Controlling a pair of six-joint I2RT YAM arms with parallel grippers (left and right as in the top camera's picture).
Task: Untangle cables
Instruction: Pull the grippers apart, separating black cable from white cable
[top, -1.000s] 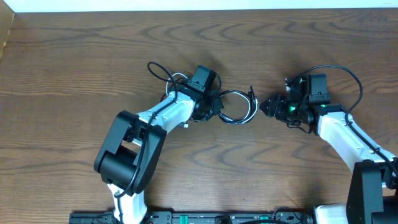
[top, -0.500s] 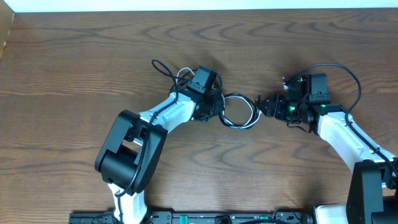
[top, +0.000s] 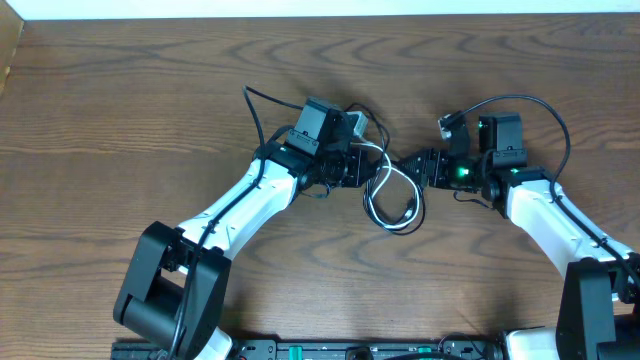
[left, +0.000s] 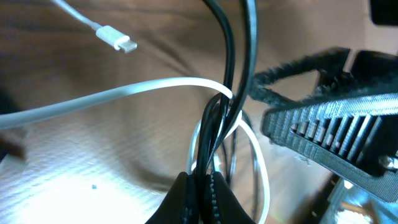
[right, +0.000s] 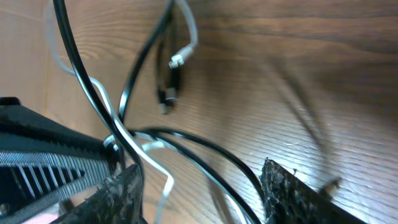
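Observation:
The left gripper moves toward the bare wood, which lies to its left in the overhead view, and releases the black cable next, as the cables are tangled.
The white cable (top: 396, 214) and the black cable (top: 378, 186) hang tangled in a loop between my two grippers. My left gripper (top: 360, 167) is shut on the black cable only; in the left wrist view its jaws (left: 202, 190) pinch the black cable (left: 225, 56), and the white cable (left: 124, 93) hangs looped around it. A white plug (left: 117, 38) lies free behind. My right gripper (top: 413, 165) is open right next to the tangle. In the right wrist view its fingers (right: 199, 190) straddle the black cable (right: 205, 152) and the white cable (right: 163, 177) without closing. Two plug ends (right: 171, 78) dangle above the wood.
A black cord end (top: 252, 98) trails up-left from the left wrist. The wooden table (top: 120, 120) stretches out to the left and the front. The table's back edge (top: 320, 14) meets a white wall.
My left gripper moved up and right with the cables. My right gripper moved left until its fingers reached the tangle. The loop now hangs lower, toward the front.

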